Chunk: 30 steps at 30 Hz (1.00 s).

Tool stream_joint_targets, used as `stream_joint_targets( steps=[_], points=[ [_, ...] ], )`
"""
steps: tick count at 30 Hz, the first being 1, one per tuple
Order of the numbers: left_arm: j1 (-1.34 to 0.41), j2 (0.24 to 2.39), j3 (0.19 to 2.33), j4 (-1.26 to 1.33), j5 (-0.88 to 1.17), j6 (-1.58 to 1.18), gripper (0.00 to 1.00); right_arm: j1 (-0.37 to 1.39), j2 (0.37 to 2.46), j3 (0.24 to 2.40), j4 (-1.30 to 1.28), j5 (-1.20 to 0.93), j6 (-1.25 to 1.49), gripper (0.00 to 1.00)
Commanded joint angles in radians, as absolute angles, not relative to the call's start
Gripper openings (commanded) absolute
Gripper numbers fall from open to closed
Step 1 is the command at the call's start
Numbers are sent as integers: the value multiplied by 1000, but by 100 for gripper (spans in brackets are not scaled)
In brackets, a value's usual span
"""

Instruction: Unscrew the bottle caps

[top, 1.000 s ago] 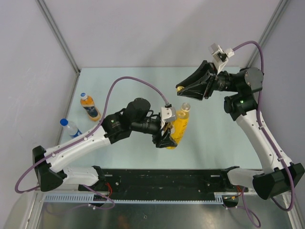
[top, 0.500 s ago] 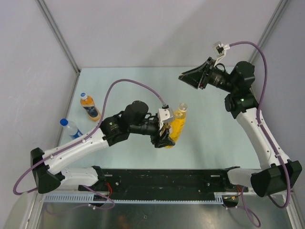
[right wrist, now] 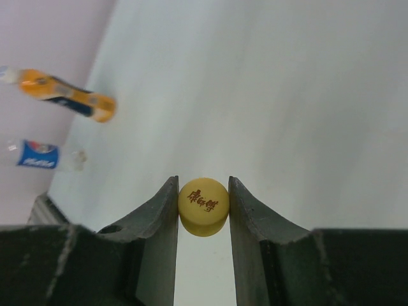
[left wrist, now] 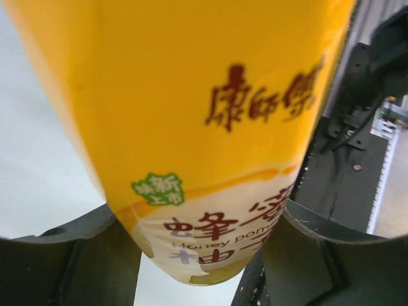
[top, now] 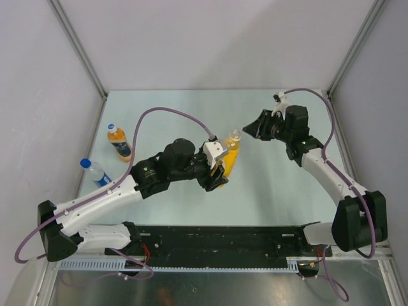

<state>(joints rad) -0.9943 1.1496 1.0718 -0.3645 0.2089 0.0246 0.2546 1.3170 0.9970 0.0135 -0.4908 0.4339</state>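
Note:
My right gripper lowers the yellow cap (right wrist: 203, 206) to the table beside the tall yellow-orange bottle (top: 228, 159) next, then opens, since the cap is already off the bottle's neck.
My left gripper (top: 220, 171) is shut on the lower body of the tall yellow-orange bottle (top: 228, 159), which it holds tilted above the table. The bottle's open neck (top: 234, 135) points to the far right. In the left wrist view the bottle (left wrist: 191, 121) fills the frame between my fingers (left wrist: 70, 261). My right gripper (top: 248, 131), just right of the neck, is shut on the yellow cap (right wrist: 203, 206). The short orange bottle (top: 119, 142) with its white cap (top: 112, 127) stands at the left. The clear water bottle (top: 97, 172) with its blue cap (top: 85, 163) stands nearer.
The pale table (top: 287, 191) is walled in by grey panels on the left, back and right. A black rail (top: 223, 245) with the arm bases runs along the near edge. In the right wrist view the orange bottle (right wrist: 70, 95) and the water bottle (right wrist: 39, 155) stand far off to the left.
My right arm has swung down and to the left with the yellow cap, ending close beside the open neck. My left arm has shifted slightly left with the bottle.

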Motion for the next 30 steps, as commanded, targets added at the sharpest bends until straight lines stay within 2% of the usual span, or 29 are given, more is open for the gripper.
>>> stream_joint_targets(
  steps=[1,6,10,17,23,26,30],
  points=[
    [-989,1117,1053,-303,15,-33,0,265,1380,972,-60,-260,400,0],
    [-973,1136,1042,-301,-59,-90,0,290,1508,968,-133,-156,394,3],
    [-953,1155,1034,-300,-68,-128,0,295,1567,968,-142,-157,408,12],
    [-920,1161,1016,-300,-75,-168,0,297,1555,968,-130,-183,420,50],
    [-898,1161,1005,-300,-66,-179,0,285,1525,968,-132,-217,425,74],
    [-895,1160,1004,-300,-64,-177,0,276,1500,968,-133,-253,424,83],
    [-891,1150,1003,-301,-64,-174,0,265,1439,968,-124,-323,426,90]
  ],
)
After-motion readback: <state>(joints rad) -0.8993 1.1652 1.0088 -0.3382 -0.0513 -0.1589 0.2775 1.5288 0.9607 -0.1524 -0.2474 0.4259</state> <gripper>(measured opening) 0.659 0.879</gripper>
